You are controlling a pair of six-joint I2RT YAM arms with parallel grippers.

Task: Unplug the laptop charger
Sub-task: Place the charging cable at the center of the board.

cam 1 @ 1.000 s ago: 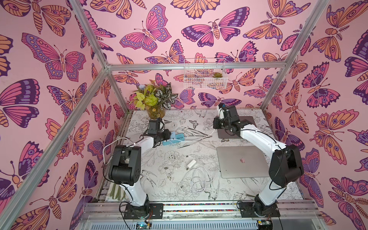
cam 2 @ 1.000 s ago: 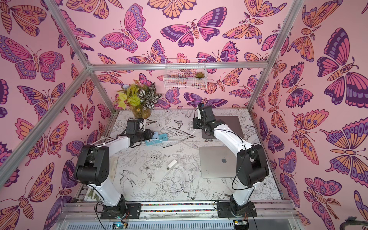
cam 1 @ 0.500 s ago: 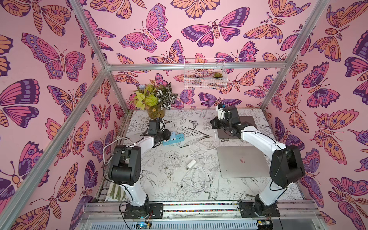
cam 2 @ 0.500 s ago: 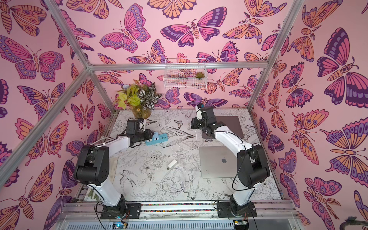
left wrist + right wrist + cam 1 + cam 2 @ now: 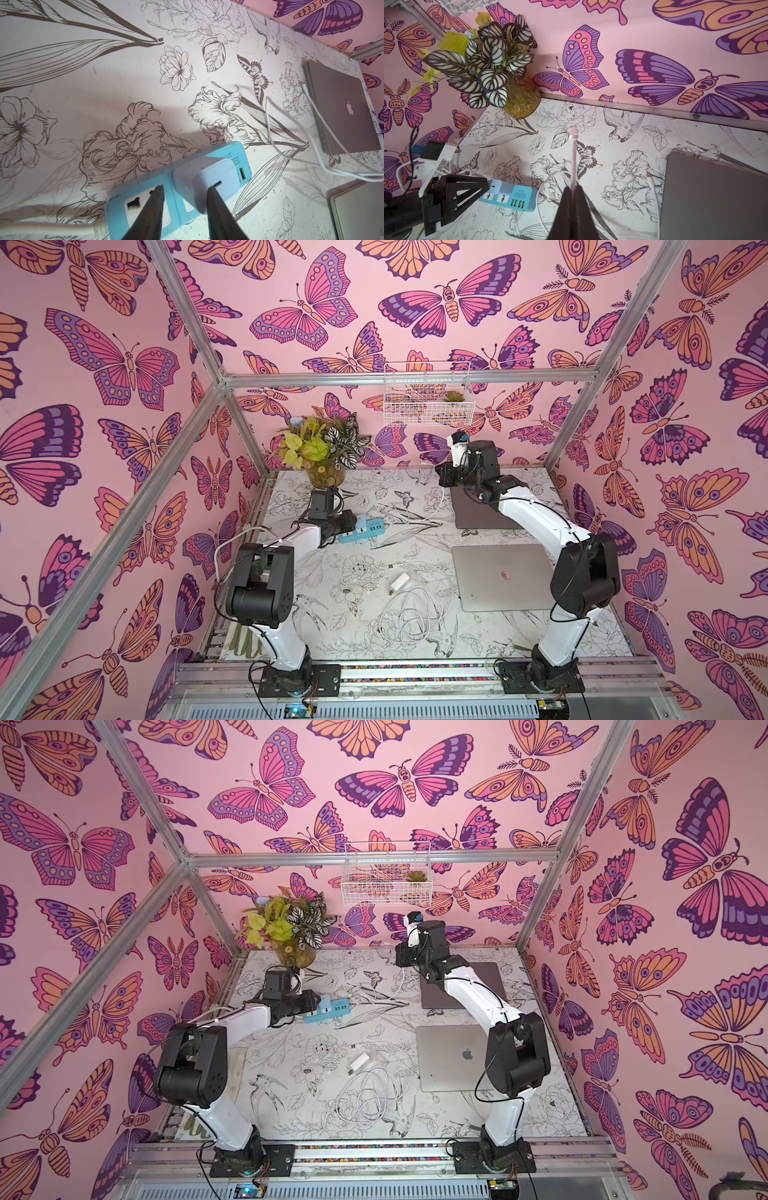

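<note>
My right gripper will next go lower and tip down to release the charger cable [image 5: 573, 158] on the tabletop [image 5: 622, 218] beside the dark grey laptop, because that spot is below the gripper's fingers.
A white charger brick [image 5: 225, 176] stands plugged into the blue power strip [image 5: 372, 530] at the back left, and its port shows no cable in it. My left gripper [image 5: 185, 188] is open. One fingertip is over an empty socket and the other is in front of the brick. My right gripper [image 5: 573, 188] is shut on the white charger cable [image 5: 573, 158]. Its free plug [image 5: 573, 129] sticks out past the fingertips, above the table. In both top views this gripper [image 5: 441, 480] hangs beside the dark grey laptop [image 5: 478, 516]. The cable's other end [image 5: 650, 179] lies at that laptop's edge.
A silver laptop [image 5: 503, 580] lies at the front right under my right arm. A loose white adapter [image 5: 399, 583] and a coil of white cable [image 5: 415, 616] lie at the front middle. A potted plant [image 5: 324, 448] stands in the back left corner, with a wire basket [image 5: 428, 402] on the back wall.
My right gripper has moved a little to the left, away from the dark laptop, with the cable in it. My left arm has stayed at the power strip.
</note>
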